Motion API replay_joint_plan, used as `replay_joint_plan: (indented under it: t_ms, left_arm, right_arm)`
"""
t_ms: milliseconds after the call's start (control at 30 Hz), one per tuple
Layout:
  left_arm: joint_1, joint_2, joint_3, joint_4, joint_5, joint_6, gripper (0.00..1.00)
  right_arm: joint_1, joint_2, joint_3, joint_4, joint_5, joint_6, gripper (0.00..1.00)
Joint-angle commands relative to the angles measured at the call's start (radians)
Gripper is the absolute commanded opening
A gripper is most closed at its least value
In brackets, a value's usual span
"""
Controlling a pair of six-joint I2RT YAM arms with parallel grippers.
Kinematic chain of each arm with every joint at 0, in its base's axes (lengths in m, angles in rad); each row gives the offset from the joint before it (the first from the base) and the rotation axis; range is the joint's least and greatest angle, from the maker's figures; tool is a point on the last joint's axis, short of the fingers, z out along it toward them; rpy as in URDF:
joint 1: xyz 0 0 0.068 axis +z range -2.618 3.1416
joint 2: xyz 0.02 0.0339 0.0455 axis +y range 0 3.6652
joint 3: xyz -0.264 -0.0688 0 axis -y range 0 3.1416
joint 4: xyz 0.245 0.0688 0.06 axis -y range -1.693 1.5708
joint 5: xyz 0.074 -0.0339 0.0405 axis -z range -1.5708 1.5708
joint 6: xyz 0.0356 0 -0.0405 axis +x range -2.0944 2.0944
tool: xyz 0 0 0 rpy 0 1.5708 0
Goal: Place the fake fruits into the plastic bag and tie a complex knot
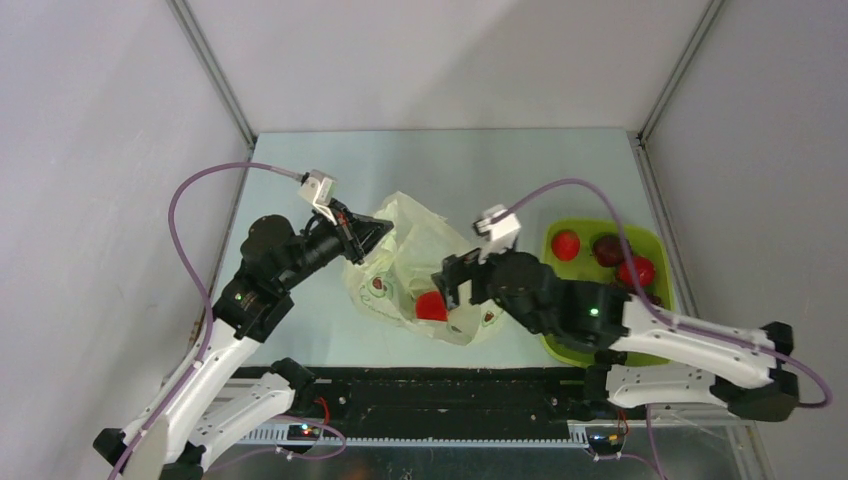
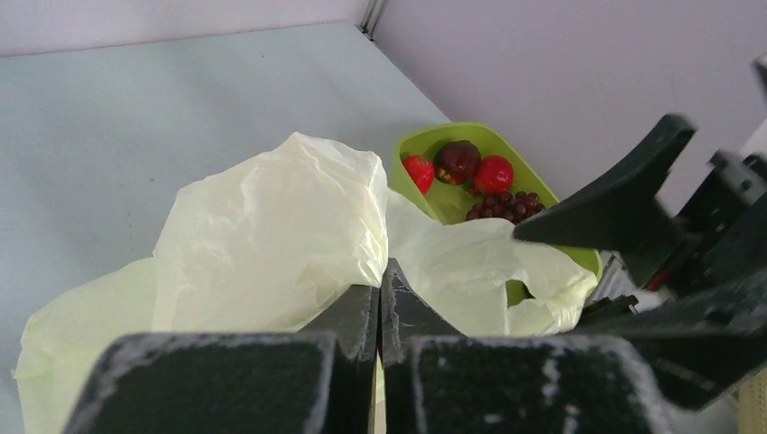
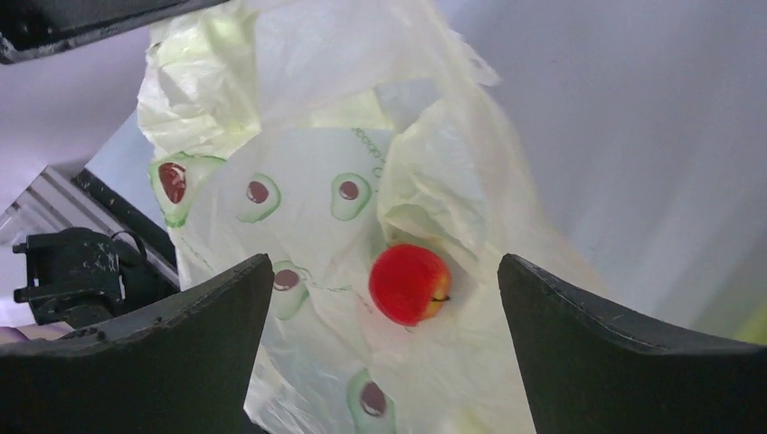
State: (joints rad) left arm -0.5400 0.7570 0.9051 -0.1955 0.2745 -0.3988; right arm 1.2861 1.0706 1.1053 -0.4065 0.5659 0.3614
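Observation:
My right gripper should swing to the right in the top view and lower over the tray's far-corner red fruit [image 1: 566, 245], as that fruit still lies unbagged.
The plastic bag [image 1: 408, 262] lies crumpled at mid-table, pale film with green-and-brown prints [image 3: 349, 195]. My left gripper [image 1: 386, 232] is shut on a fold of its upper left edge, the film pinched at the fingertips [image 2: 384, 271]. A red fake fruit [image 1: 432, 306] rests on the film in the bag's hollow [image 3: 410, 283]. Just above it my right gripper [image 1: 455, 288] is open, jaws wide on either side and nothing held [image 3: 384, 264]. More fake fruits sit in the tray: two red ones [image 1: 566, 245] [image 1: 637, 270], a maroon one [image 1: 606, 250] and a grape cluster [image 2: 505, 205].
The lime-green tray [image 1: 600, 222] stands at the right, partly under my right arm. Grey enclosure walls with metal corner posts [image 1: 215, 75] ring the table. A black rail [image 1: 440, 390] runs along the near edge.

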Motion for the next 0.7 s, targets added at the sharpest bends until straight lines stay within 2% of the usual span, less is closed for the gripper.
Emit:
replay_joint_plan:
  t_ms: [0,167,400,667]
  left_arm:
    - [0.006,-0.010,-0.007,0.032,-0.001,0.017,0.00]
    - [0.006,-0.008,-0.006,0.034,0.008,0.013,0.00]
    - [0.006,-0.011,-0.007,0.035,0.010,0.013,0.00]
    - [0.006,-0.013,-0.008,0.033,0.009,0.013,0.00]
  right_arm:
    - [-0.035,-0.132,0.009,-0.123,0.136,-0.003,0.99]
    - [-0.146,-0.241,0.009,-0.290,0.150,0.052,0.99]
    - [-0.411,-0.245,-0.007,-0.423,0.052,0.089,0.99]
    - [-0.846,-0.206,-0.211,-0.218,-0.246,0.066,0.98]
